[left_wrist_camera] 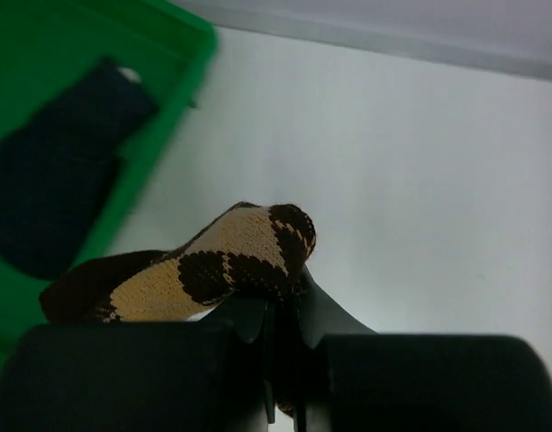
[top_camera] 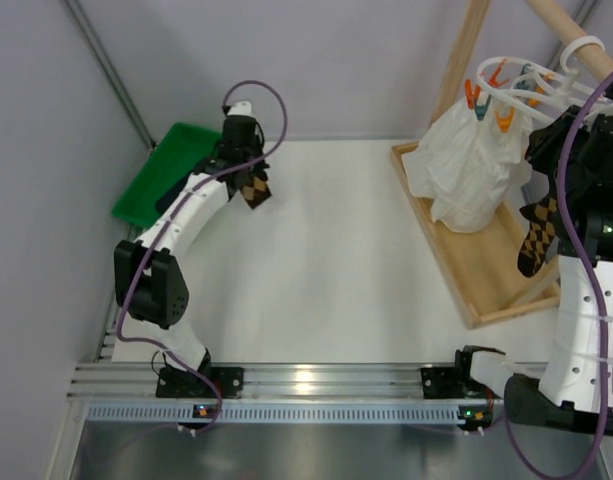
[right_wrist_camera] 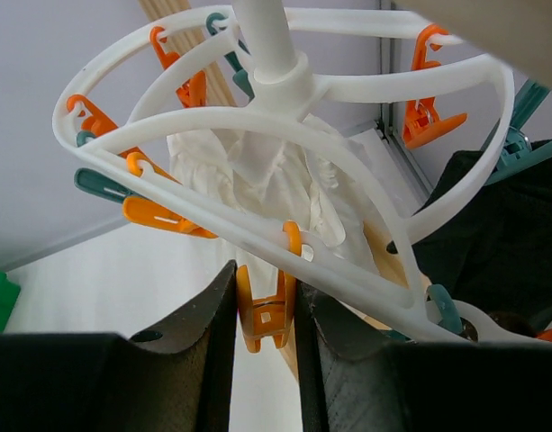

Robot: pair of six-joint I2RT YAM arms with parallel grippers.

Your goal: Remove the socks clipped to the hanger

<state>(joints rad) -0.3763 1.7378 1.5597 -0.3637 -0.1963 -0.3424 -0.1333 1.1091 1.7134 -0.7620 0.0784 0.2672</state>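
I will next swing my left gripper over the green bin and lower it toward the plain dark sock (left_wrist_camera: 59,171), because the argyle sock still hangs outside the green bin's rim.
My left gripper (top_camera: 248,168) is shut on an orange-and-black argyle sock (top_camera: 254,188) and holds it above the table beside the green bin (top_camera: 166,170). In the left wrist view that sock (left_wrist_camera: 221,265) folds over the closed fingers. A plain dark sock (left_wrist_camera: 59,171) lies in the bin. At the right, the white round hanger (right_wrist_camera: 285,72) hangs from the rack. My right gripper (right_wrist_camera: 265,286) is shut on one of its orange clips (right_wrist_camera: 268,319). Another argyle sock (top_camera: 538,235) hangs below the hanger (top_camera: 561,88). Dark fabric (right_wrist_camera: 492,225) hangs at the hanger's right.
A large white cloth (top_camera: 471,170) hangs from the hanger over the wooden rack base (top_camera: 466,270). The rack's pale beam (top_camera: 464,50) rises at the back right. Grey walls close in the table on the left and behind.
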